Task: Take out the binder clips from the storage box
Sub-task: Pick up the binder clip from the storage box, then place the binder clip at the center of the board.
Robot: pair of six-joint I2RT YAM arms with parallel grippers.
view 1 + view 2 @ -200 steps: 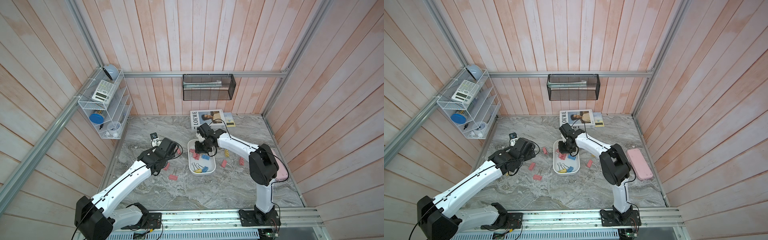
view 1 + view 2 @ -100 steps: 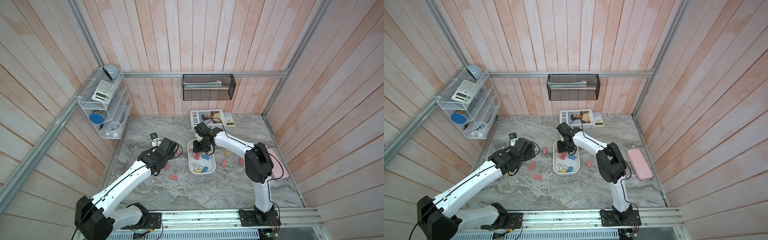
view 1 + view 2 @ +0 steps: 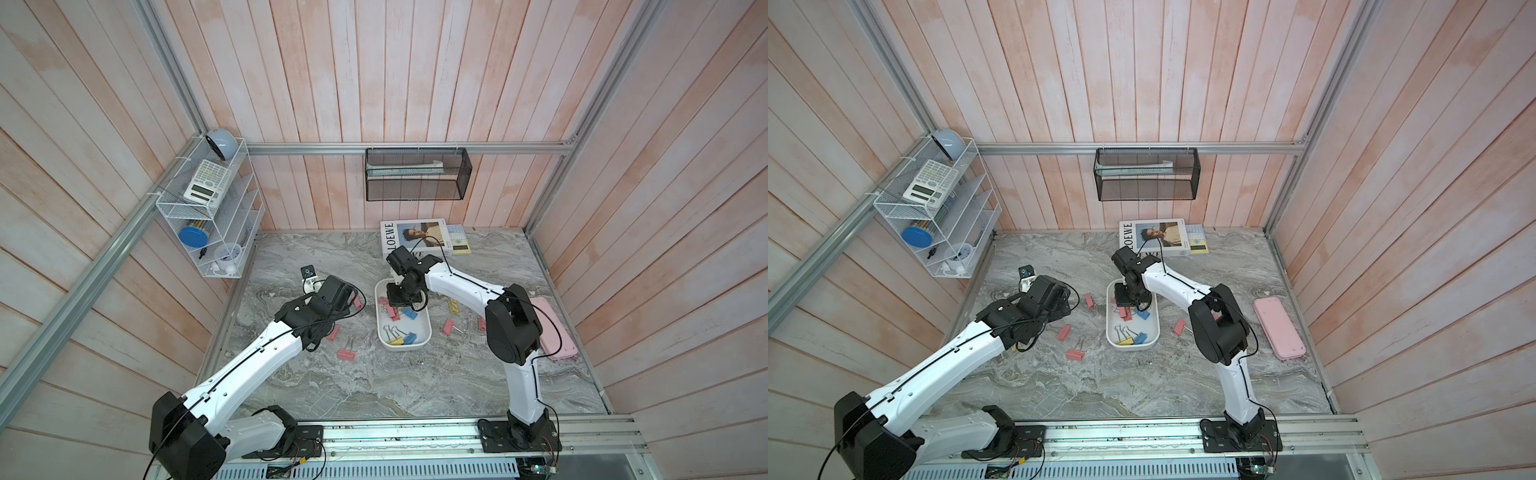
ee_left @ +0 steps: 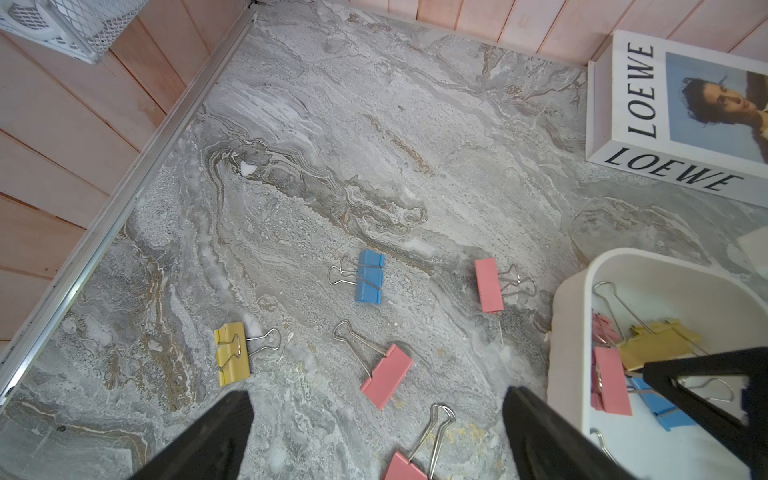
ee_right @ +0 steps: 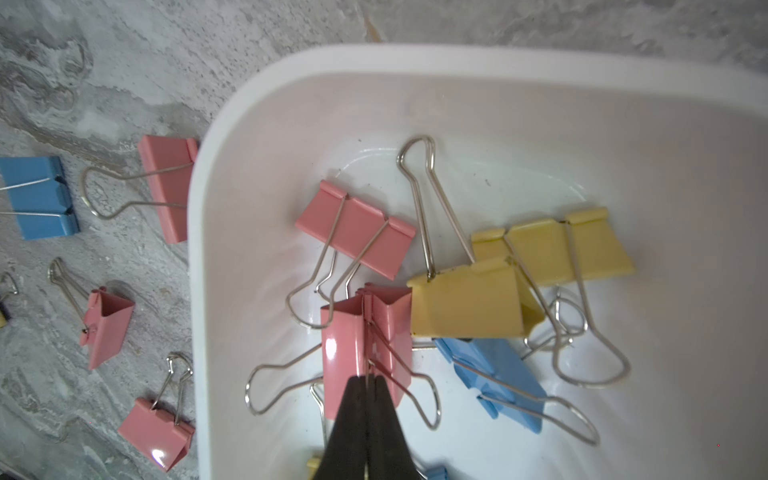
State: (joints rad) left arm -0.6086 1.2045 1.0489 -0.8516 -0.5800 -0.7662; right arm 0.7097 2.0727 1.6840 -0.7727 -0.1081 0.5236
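Observation:
My right gripper holds the clip. It needs to lift the clip across past the edge of the box toward the pink case, then lower it and let it go on clear tabletop by the LOEWE book (image 3: 1200, 272).
The white storage box (image 3: 405, 348) (image 3: 1129, 348) sits mid-table and holds several pink, yellow and blue binder clips (image 5: 469, 303). My right gripper (image 5: 368, 384) (image 3: 395, 306) reaches down into the box's far end. It is shut on the wire handle of a pink binder clip (image 5: 353, 353) that stands on edge. My left gripper (image 4: 376, 399) (image 3: 345, 297) hovers open over the table left of the box, nothing between its fingers (image 4: 224, 432). Beneath it lie loose clips: blue (image 4: 369, 281), yellow (image 4: 231, 353) and pink (image 4: 386, 376).
More clips lie right of the box (image 3: 447, 327). A LOEWE book (image 3: 415, 235) lies at the back, with a pink case (image 3: 557, 332) at the right edge. A black mesh basket (image 3: 417, 174) hangs on the back wall and a white wire rack (image 3: 208, 208) on the left wall.
The right gripper shifted slightly within the box's far end and closed on the pink clip's handle. The left arm has not moved.

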